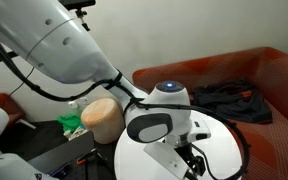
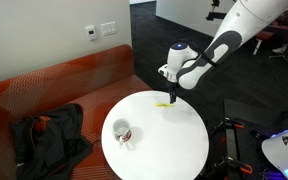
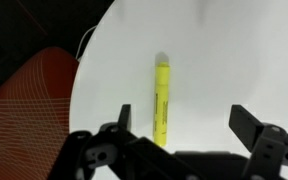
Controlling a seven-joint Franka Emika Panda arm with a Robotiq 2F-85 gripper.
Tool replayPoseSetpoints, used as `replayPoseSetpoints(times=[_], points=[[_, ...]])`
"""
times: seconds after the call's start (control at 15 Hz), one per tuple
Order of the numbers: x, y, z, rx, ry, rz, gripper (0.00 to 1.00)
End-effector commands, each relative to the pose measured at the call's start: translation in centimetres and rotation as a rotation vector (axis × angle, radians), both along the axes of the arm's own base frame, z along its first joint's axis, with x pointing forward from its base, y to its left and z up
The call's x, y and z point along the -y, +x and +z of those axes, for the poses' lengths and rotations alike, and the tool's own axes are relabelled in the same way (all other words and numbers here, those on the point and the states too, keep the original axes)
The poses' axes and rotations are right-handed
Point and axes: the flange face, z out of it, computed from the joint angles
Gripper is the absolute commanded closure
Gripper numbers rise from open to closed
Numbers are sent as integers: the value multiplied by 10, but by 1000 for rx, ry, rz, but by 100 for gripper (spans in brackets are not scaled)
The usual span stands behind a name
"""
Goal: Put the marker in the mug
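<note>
Next, my gripper shifts toward the left in the wrist view and lowers around the marker, since the marker [image 3: 163, 102] sits off-center between the open fingers.
The yellow-green marker [image 3: 163, 102] lies flat on the round white table [image 3: 214, 60], seen from above in the wrist view. In an exterior view it is a small yellow streak [image 2: 165, 103] near the table's far edge. My gripper [image 3: 184, 118] is open and empty, just above the marker, which sits between the fingers, nearer the left one. In an exterior view the gripper [image 2: 172, 93] hangs over the marker. The white mug [image 2: 121, 130] with a red pattern stands on the table's near left side, well apart from the gripper.
A red-orange sofa [image 2: 54, 85] with dark clothing [image 2: 44, 135] on it stands beside the table. A tan cylindrical stool [image 1: 102, 118] stands next to the table [image 1: 224, 135]. The table's edge runs close to the marker.
</note>
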Motion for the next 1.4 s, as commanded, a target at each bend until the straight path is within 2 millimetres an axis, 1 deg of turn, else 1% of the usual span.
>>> replayPoseSetpoints(times=[0.0, 0.33, 0.6, 1.33], points=[[4, 5, -16, 29, 17, 36, 0], [5, 6, -38, 12, 30, 38, 0], [8, 14, -51, 8, 31, 30, 0], [9, 43, -70, 19, 35, 30, 0]])
